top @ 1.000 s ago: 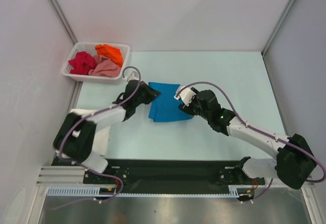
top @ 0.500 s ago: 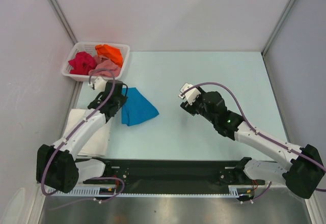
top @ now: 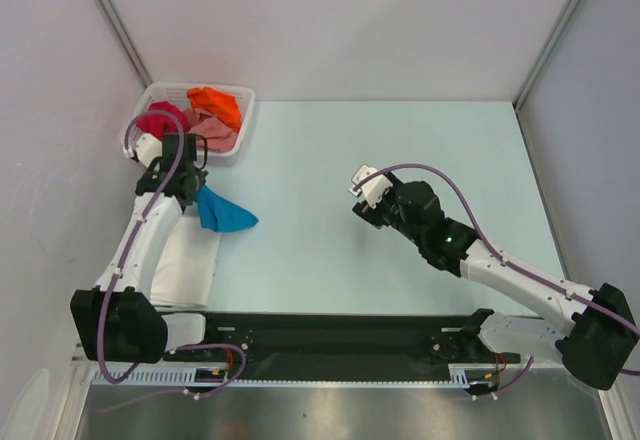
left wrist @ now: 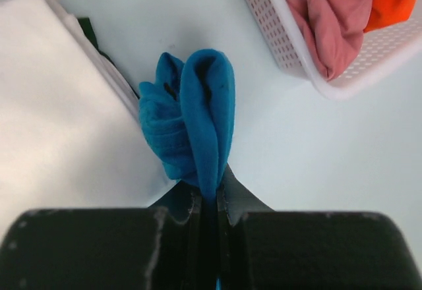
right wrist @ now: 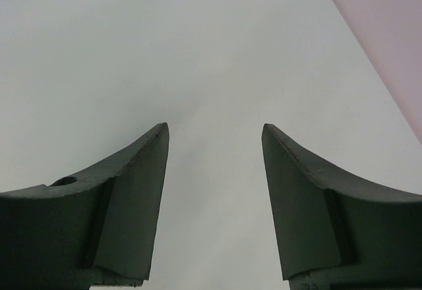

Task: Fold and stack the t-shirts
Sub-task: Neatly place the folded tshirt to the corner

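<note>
My left gripper will next move back and to the left in the top view and let go of the blue shirt (left wrist: 194,122) over the folded white t-shirt (left wrist: 62,109), since that one lies flat.
My left gripper (top: 198,192) is shut on the bright blue t-shirt (top: 224,213), which hangs bunched from the jaws just right of the folded white t-shirt (top: 185,260) at the table's left edge. In the left wrist view the blue shirt (left wrist: 194,122) is pinched between the jaws, with the white shirt (left wrist: 59,118) to its left. The crimson (top: 160,118), orange (top: 217,103) and dusty pink (top: 218,132) shirts lie crumpled in the basket. My right gripper (top: 362,210) is open and empty over bare table at the centre; its view shows the table (right wrist: 198,53) and a strip of wall.
A white slotted basket (top: 232,144) stands at the back left, close behind my left gripper; its corner shows in the left wrist view (left wrist: 283,46). Enclosure walls close in the left, back and right sides.
My left gripper has carried the blue shirt leftward from the table's middle to beside the white shirt. My right gripper has let go of it and now holds still, open.
</note>
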